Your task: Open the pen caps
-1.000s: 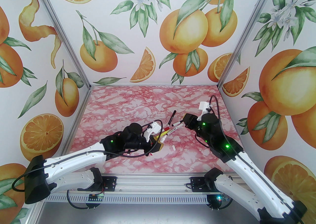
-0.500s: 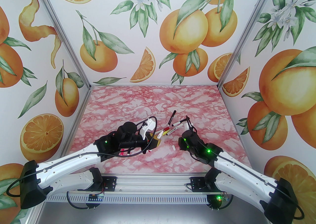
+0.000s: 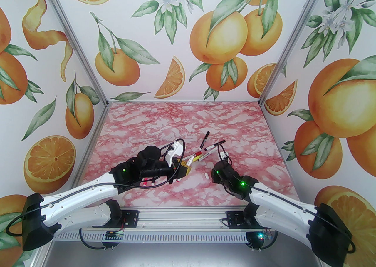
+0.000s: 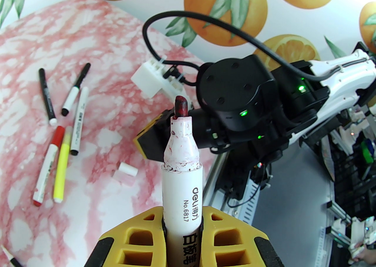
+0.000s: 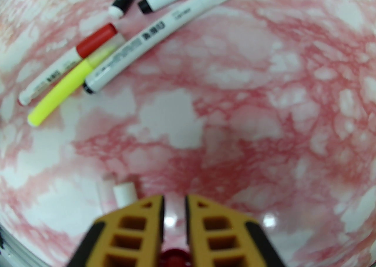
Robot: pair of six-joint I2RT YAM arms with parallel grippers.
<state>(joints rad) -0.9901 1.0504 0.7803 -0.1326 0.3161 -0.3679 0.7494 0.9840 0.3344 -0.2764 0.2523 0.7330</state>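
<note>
The bare tabletop beside the loose white cap [image 3: 206,176] is below my right gripper, so it will lower there next and release the red cap clear of the pens.
My left gripper [image 4: 182,215] [image 3: 184,168] is shut on a white pen [image 4: 182,171] whose stained red tip stands bare, pointing toward the right arm. My right gripper [image 5: 174,201] hangs tip-down just above the table, its jaws close together on a red pen cap [image 5: 174,257] deep between the fingers. A loose white cap [image 3: 206,176] [image 5: 124,193] lies on the table right beside its left finger. Several capped pens [image 3: 202,151] lie in a cluster beyond: a red-capped one [image 5: 70,60], a neon yellow one [image 5: 67,89], a white one [image 5: 158,33] and a black one [image 4: 47,96].
A pink pen [image 3: 145,183] lies under the left arm's wrist. The pink marbled table [image 3: 164,118] is bare toward the back. Orange-print walls close in the left, right and far sides. The right arm's cable [image 4: 205,24] loops above its wrist.
The right arm has pulled back from the pen cluster toward the near edge and dropped lower. The left arm has drawn slightly left and back with its pen.
</note>
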